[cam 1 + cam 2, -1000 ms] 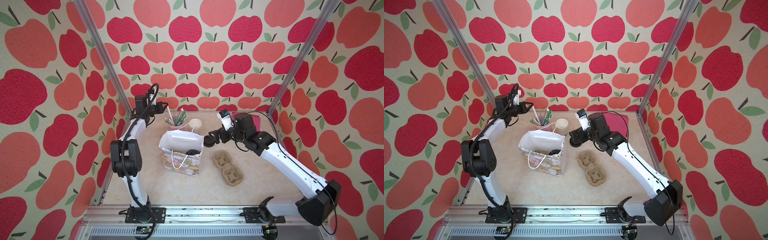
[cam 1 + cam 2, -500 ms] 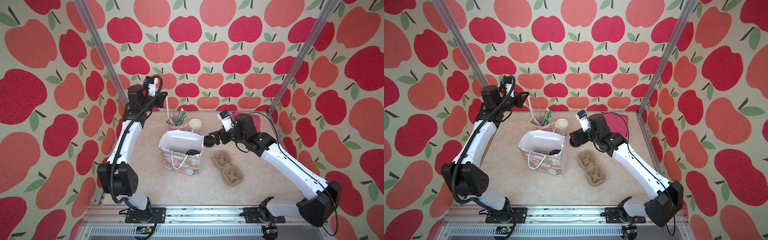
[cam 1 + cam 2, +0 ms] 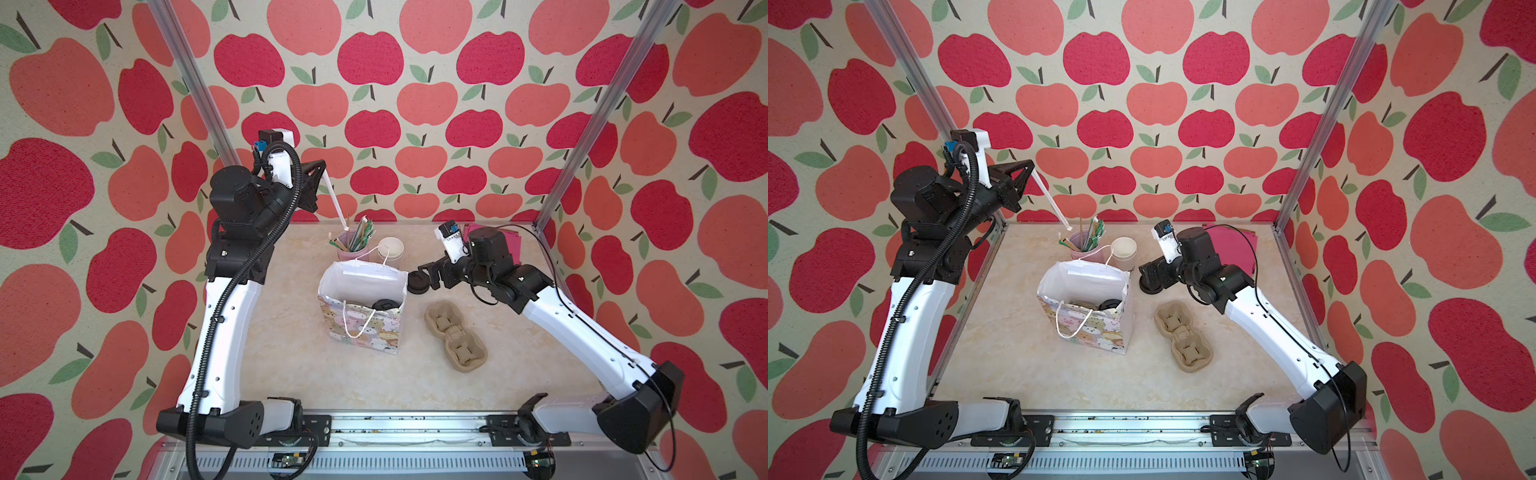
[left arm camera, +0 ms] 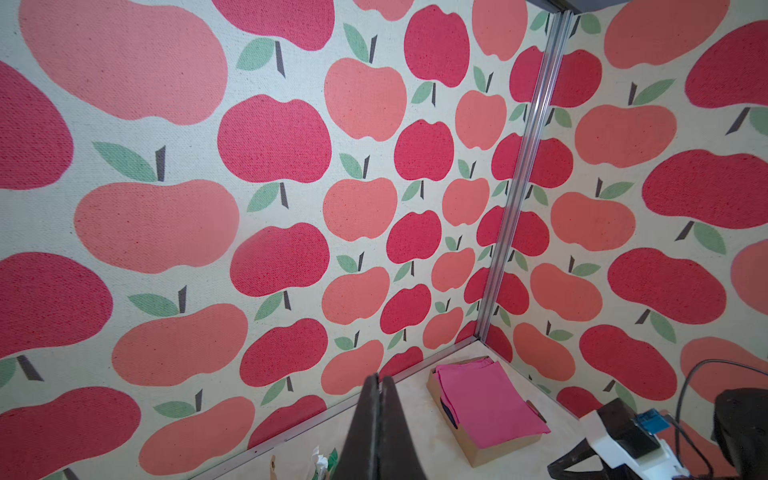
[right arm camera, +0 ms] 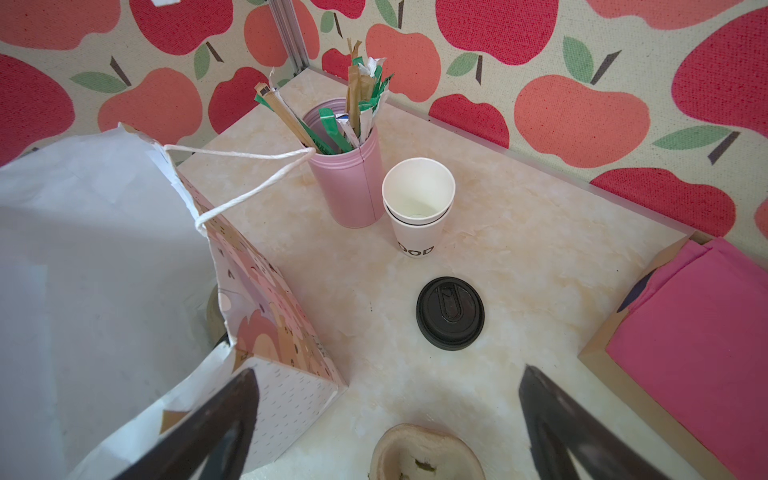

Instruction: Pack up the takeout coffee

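The gift bag has room beside the black lid, so my left gripper needs to move back and down to the gift bag's opening [image 3: 359, 286] next and let go of the straw.
Inside the open paper gift bag [image 3: 361, 328] [image 3: 1088, 330] the takeout coffee's black lid [image 3: 384, 304] [image 3: 1108, 303] shows; the cup under it is hidden. My left gripper [image 3: 322, 165] [image 3: 1030, 165] [image 4: 378, 380] is raised high at the back left, shut on the top of a white wrapped straw [image 3: 336, 201] [image 3: 1052, 203]. The straw's lower end hangs well above and in front of the pink cup of straws [image 3: 351, 249] [image 5: 349, 183]. My right gripper [image 3: 420, 276] [image 3: 1148, 274] [image 5: 388, 372] stands open and low beside the bag's right side, over a loose black lid [image 3: 417, 286] [image 5: 450, 312], holding nothing.
A nested stack of white cups [image 3: 390, 249] [image 5: 417, 208] stands next to the pink cup. A tan pulp cup carrier [image 3: 455, 336] [image 3: 1183, 336] lies right of the bag. A cardboard box of pink napkins [image 3: 1235, 249] [image 4: 490, 403] [image 5: 698, 353] sits in the back right corner.
My left arm has risen and drawn back, lifting the white straw up out of the pink cup. The right arm and the bag have not moved.
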`<state>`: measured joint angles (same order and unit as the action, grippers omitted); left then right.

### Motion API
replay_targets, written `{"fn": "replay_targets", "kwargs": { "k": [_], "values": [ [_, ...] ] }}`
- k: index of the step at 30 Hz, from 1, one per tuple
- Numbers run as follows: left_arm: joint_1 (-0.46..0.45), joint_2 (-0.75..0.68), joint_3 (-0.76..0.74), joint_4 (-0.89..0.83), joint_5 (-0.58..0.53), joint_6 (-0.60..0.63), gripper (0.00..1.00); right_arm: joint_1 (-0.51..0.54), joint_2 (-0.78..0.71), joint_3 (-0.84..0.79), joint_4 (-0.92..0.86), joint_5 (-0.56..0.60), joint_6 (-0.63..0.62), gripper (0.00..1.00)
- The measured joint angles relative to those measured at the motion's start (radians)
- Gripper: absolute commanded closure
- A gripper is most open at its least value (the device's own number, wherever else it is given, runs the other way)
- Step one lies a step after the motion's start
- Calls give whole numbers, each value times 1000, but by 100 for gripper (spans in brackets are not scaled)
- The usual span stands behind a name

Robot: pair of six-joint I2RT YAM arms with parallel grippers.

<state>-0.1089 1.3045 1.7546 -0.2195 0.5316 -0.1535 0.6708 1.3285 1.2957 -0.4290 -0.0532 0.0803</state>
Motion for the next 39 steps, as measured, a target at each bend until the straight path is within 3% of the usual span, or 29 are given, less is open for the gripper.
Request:
{"fn": "replay_targets", "kwargs": {
  "k": [9, 23, 30, 39],
  "values": [
    [-34, -121, -32, -90, 12, -70, 100, 0, 0, 0, 18, 1, 0, 1],
    [-52, -233, -276, -230, 37, -80, 100, 0, 0, 0, 22, 12, 0, 1],
    [-85, -254, -415, -245, -11, -51, 100, 0, -6, -7, 47, 34, 0, 1],
    [-130, -253, -472, -265, -95, 2, 77, 0, -9, -14, 55, 45, 0, 1]
  ]
}}
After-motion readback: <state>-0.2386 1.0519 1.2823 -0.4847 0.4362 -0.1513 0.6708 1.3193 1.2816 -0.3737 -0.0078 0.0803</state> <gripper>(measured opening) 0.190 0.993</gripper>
